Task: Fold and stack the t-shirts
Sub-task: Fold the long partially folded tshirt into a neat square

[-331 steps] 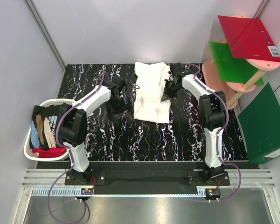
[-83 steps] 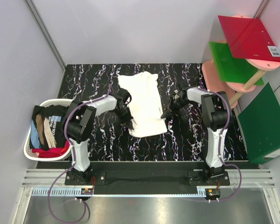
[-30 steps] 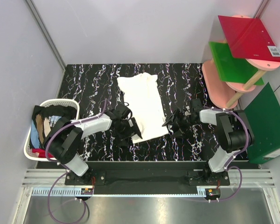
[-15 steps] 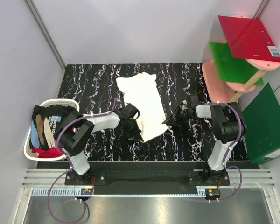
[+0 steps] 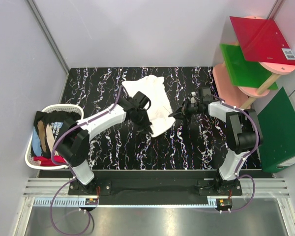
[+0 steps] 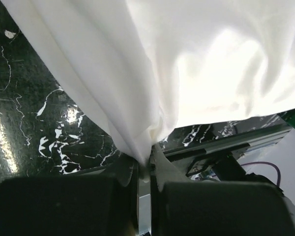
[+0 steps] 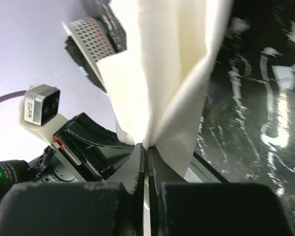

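I will carry my left gripper's corner of the shirt outward and to the left in the top view and release it over the shirt's far end [image 5: 132,85], because that end lies on the table.
A cream-white t-shirt [image 5: 150,93] lies on the black marbled table [image 5: 196,147], its near edge raised off the surface. My left gripper [image 5: 148,126] is shut on the shirt's near left corner; in the left wrist view the cloth [image 6: 187,73] hangs bunched from the left gripper's [image 6: 146,164] pinched jaws. My right gripper [image 5: 175,113] is shut on the near right corner, and in the right wrist view a fold of the shirt [image 7: 157,73] rises from the right gripper's [image 7: 147,147] closed jaws. Other t-shirts, one black with tan streaks [image 5: 46,130] and one red [image 5: 56,160], sit in a basket.
The white laundry basket [image 5: 64,107] stands off the table's left edge. A pink tiered stand [image 5: 231,86] at the right carries a red board [image 5: 263,39] and a green board [image 5: 243,66]. Another green board [image 5: 278,130] leans further right.
Both grippers have shut on the shirt's near corners and carried them up and toward the far side. The shirt now looks shorter from above.
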Robot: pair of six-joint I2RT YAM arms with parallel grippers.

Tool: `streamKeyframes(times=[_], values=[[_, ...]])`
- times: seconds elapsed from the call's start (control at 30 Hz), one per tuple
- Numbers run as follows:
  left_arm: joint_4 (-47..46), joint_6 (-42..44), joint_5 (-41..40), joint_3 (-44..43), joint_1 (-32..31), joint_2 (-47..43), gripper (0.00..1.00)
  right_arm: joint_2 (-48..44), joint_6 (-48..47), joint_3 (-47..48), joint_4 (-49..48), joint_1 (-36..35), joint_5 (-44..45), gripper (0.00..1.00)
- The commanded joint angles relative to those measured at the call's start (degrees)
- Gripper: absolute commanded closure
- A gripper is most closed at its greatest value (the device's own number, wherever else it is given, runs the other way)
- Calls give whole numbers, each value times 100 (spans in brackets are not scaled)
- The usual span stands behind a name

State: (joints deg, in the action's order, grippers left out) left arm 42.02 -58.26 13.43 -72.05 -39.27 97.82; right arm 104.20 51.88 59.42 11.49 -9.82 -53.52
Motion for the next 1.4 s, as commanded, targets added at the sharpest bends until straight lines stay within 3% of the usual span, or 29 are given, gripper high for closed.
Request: streamKeyframes(times=[0.0,0.4,0.73,1.07,1.23,1.37], values=[[491,306,-165,-651,200,-264,100,-85,182,675,99,16,-361,100],[711,974,458,-1723,1500,202,100,1514,604,2890,143,60,-344,100],[737,1501,1205,-3410,2265,1773,100,3017,938,4964,135,68,-177,100],[676,1493,1636,-5089,2713,3207,92,4694,1272,7475,126,77,-247,99],[264,1152,1803,-5390,2924,3524,92,5626,1570,8890,47,77,-291,98],[-202,869,1751,-5302,3144,3498,92,6041,2141,9360,-724,77,-300,97]])
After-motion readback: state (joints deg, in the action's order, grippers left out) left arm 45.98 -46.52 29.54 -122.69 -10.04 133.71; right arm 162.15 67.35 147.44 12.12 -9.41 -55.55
